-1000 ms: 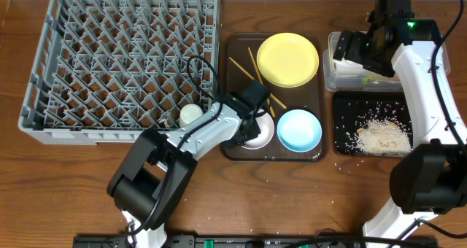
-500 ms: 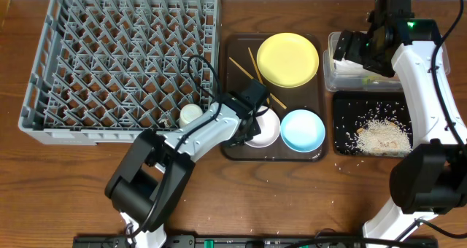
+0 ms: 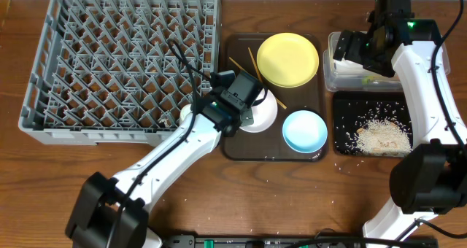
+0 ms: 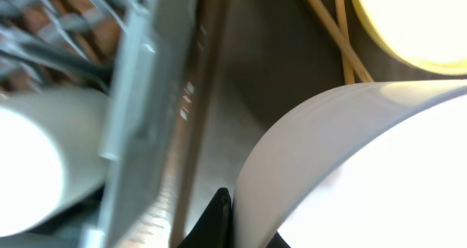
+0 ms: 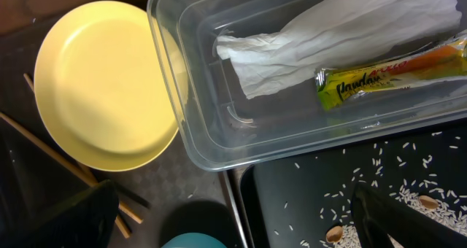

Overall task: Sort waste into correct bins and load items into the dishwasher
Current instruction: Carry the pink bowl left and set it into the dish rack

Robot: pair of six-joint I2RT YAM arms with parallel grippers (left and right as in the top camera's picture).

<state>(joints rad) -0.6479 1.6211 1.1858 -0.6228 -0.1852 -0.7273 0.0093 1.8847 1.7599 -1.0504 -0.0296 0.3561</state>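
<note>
My left gripper is to lift, turn and go to the left in the overhead view next. Then it should lower and release the white bowl among the dish rack's wires beyond the cup, because they are empty.
My left gripper (image 3: 246, 108) (image 4: 235, 217) is shut on the rim of the white bowl (image 3: 263, 114) (image 4: 350, 168), which hangs tilted over the brown tray's left side beside the grey dish rack (image 3: 109, 58) (image 4: 139, 109). A white cup (image 4: 29, 168) sits in the rack's near right corner. The yellow plate (image 3: 287, 59) (image 5: 102, 87), chopsticks (image 3: 252, 62) (image 4: 328, 29) and light-blue bowl (image 3: 305, 130) lie on the brown tray. My right gripper (image 3: 363, 49) (image 5: 233, 219) hovers open over the clear tub (image 3: 336, 76) (image 5: 190, 131), which holds the napkin (image 5: 336, 29) and wrapper (image 5: 394, 69). Rice (image 3: 381, 136) (image 5: 408, 197) lies in the black tray (image 3: 346, 109) (image 5: 314, 197).
The brown serving tray (image 3: 233, 152) sits between the rack and the two bins. A few rice grains dot the wooden table (image 3: 292, 204) near the front edge. My left arm crosses the table's front left up to the tray.
My left gripper closed on the white bowl's rim, then lifted it up and forward. The right arm has not moved.
</note>
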